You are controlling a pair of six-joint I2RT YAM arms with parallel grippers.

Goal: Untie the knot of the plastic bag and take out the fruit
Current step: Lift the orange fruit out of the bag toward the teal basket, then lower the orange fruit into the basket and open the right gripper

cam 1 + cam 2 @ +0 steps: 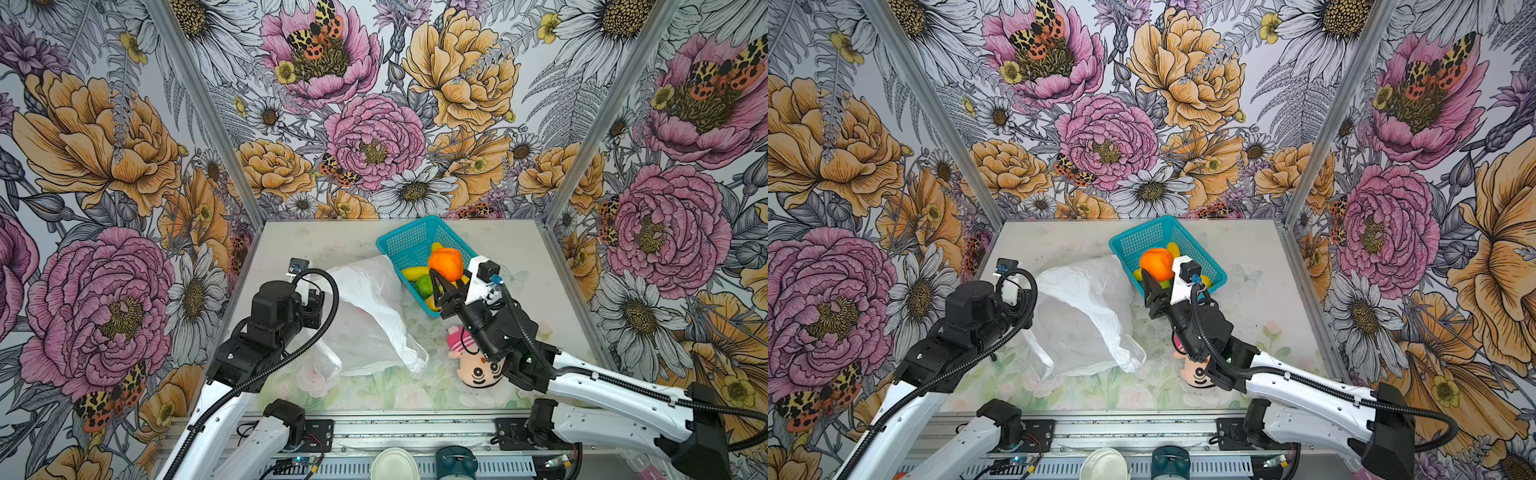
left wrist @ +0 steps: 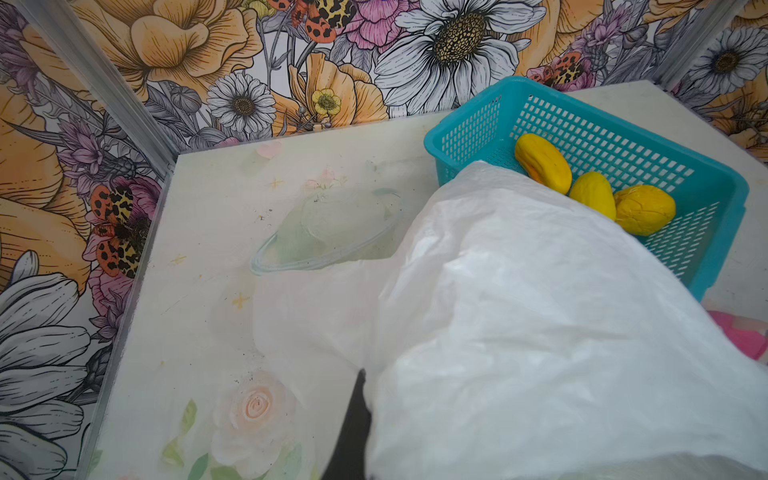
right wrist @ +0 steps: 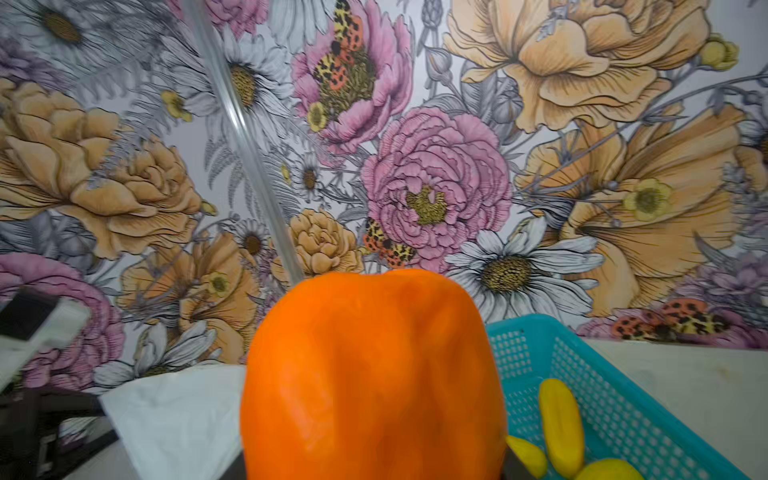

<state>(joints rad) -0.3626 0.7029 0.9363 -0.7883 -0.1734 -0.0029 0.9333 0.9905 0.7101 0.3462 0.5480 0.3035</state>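
My right gripper tips down next, lowers the orange fruit (image 1: 445, 264) beside the long yellow one and releases it, since it still hangs high up and short of the basket.
The white plastic bag (image 1: 365, 307) (image 1: 1084, 307) lies crumpled mid-table, its far end against the teal basket. My left gripper (image 1: 315, 301) is shut on a fold of the bag's left side; film drapes over the jaws and only one dark finger (image 2: 357, 415) shows. My right gripper (image 1: 446, 277) (image 1: 1156, 277) is shut on the orange fruit (image 1: 445, 264) (image 3: 374, 374), held high up and short of the basket's near end. Yellow fruit (image 2: 542, 163) (image 2: 592, 195) (image 2: 644, 210) and a green one (image 1: 424, 285) lie in the basket. The knot is not visible.
The teal mesh basket (image 1: 409, 237) (image 1: 1138, 239) (image 2: 469, 133) stands at the back centre-right. A pink-striped plush doll (image 1: 478, 368) (image 1: 1196, 370) lies under the right arm. Flowered walls close three sides. A white cup (image 1: 392, 463) sits beyond the front rail.
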